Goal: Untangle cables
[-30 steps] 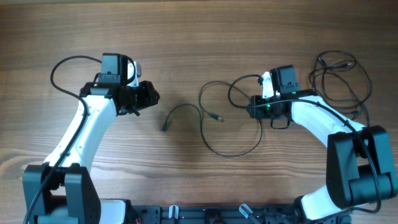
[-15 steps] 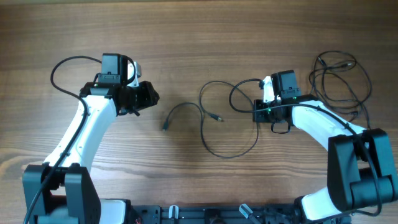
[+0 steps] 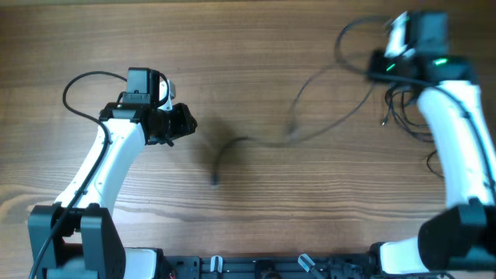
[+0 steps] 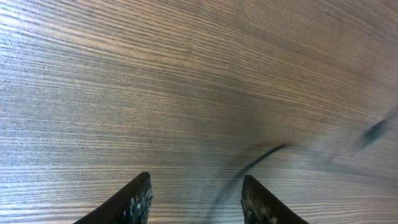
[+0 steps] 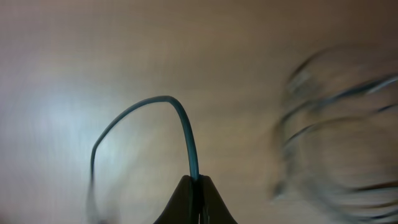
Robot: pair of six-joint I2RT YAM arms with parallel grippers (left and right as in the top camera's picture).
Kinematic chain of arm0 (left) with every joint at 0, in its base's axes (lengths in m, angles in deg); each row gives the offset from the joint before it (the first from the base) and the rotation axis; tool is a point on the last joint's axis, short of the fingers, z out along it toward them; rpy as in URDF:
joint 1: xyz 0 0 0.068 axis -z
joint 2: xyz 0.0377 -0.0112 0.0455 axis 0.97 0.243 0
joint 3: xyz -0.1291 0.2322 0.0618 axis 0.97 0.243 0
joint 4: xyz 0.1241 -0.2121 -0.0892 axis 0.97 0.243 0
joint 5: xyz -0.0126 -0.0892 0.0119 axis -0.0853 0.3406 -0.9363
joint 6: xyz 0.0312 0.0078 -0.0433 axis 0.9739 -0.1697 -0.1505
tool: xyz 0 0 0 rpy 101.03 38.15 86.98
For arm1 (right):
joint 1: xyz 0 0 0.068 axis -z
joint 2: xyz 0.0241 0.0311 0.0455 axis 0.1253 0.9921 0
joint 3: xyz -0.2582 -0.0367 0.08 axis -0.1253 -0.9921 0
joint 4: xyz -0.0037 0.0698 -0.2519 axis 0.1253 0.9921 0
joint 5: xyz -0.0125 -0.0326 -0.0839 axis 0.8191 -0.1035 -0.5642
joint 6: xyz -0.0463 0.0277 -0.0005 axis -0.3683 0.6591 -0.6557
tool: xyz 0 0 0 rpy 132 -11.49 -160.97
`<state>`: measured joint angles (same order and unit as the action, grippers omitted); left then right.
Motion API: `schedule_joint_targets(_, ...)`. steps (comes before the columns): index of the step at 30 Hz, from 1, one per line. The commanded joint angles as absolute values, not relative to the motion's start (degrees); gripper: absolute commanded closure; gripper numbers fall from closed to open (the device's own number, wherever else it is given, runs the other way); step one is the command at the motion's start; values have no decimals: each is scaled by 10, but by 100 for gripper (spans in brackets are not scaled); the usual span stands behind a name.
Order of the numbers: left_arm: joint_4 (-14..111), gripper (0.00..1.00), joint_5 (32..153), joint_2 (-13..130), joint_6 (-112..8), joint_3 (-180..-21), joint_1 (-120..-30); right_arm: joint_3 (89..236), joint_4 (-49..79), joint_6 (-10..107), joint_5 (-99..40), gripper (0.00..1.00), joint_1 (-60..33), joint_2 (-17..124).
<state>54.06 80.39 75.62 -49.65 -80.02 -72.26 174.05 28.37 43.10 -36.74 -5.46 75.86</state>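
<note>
Next, the right gripper draws its cable to the right in the overhead view, beyond the looped cables' far side, then releases it. The cable's length still trails in the middle of the table.
A thin black cable (image 3: 310, 132) stretches, blurred, from the table's middle up to my right gripper (image 3: 377, 65) at the far right. The right gripper (image 5: 196, 182) is shut on this cable (image 5: 186, 134), which arcs up out of its jaws. More thin black cables (image 3: 407, 105) lie in loops below the right gripper; they are a blurred tangle (image 5: 336, 137) in the right wrist view. My left gripper (image 3: 186, 120) is open and empty at the left. Between its fingers (image 4: 196, 199) the left wrist view shows the cable's blurred free end (image 4: 249, 171) on the wood.
The wooden table (image 3: 248, 46) fills all views. A thicker black cable (image 3: 77, 85) wired to the left arm loops at the far left. The arm bases stand at the front edge.
My right gripper has swung far up and to the right, pulling the cable out of its loops into a long stretched line. The left arm has not moved.
</note>
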Motion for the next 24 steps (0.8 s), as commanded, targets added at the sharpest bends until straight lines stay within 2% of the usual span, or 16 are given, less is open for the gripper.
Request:
schedule_joint_targets(1, 544, 52, 800, 746, -500, -801, -725, 1850, 288, 423, -461, 96, 5, 731)
schedule_joint_targets(8, 549, 53, 800, 746, -500, -801, -725, 1887, 288, 481, -448, 96, 102, 729)
schedule_joint_targets(11, 549, 53, 800, 746, -500, -801, -725, 1887, 295, 434, -411, 96, 104, 729)
schedule_joint_targets(18, 554, 54, 800, 746, -500, -801, -725, 1886, 301, 415, -406, 96, 105, 729)
schedule_joint_targets(24, 556, 54, 800, 746, -500, -801, -725, 1886, 310, 422, -485, 96, 105, 743)
